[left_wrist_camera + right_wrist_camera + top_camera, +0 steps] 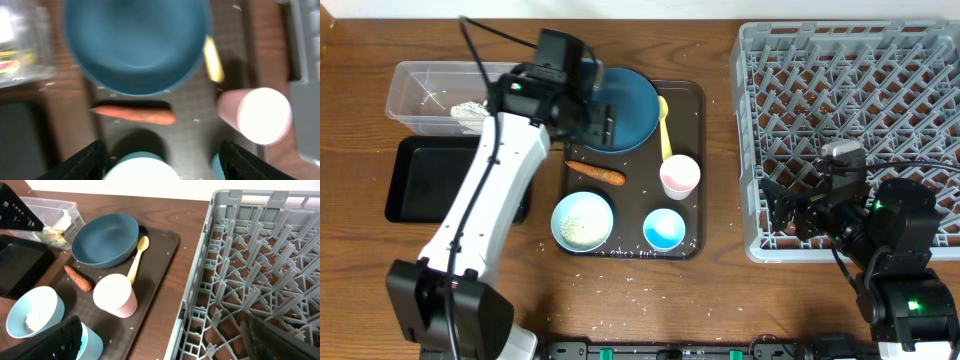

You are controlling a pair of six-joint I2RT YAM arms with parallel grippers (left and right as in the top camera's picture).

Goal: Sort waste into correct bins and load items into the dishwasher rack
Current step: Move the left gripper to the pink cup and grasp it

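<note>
My left gripper should next swing past the carrot [596, 174] toward the pink cup, then turn and go down onto the carrot side of the cup's rim, because the rim is uncovered there.
My left gripper [600, 122] [162, 167] is open and empty, hovering over the near rim of the large dark blue bowl [625, 105] [135, 45]. The orange carrot [596, 174] [136, 114] lies just below it on the brown serving tray [692, 100]. The yellow spoon [665, 125] [213, 59], pink cup [680, 177] [257, 116], a light blue bowl with rice [582, 220] [31, 316] and a light blue cup [664, 228] also sit on the tray. A crumpled plastic packet [470, 112] lies in the clear tub [420, 85]. My right gripper [788, 215] [167, 347] is open and empty at the grey rack's [850, 110] [260, 255] near left edge.
The shallow black tray [425, 180] [20, 265] sits in front of the clear tub, left of the serving tray. Loose rice grains are scattered on the serving tray and on the table in front of it [610, 322]. My left arm reaches across the black tray.
</note>
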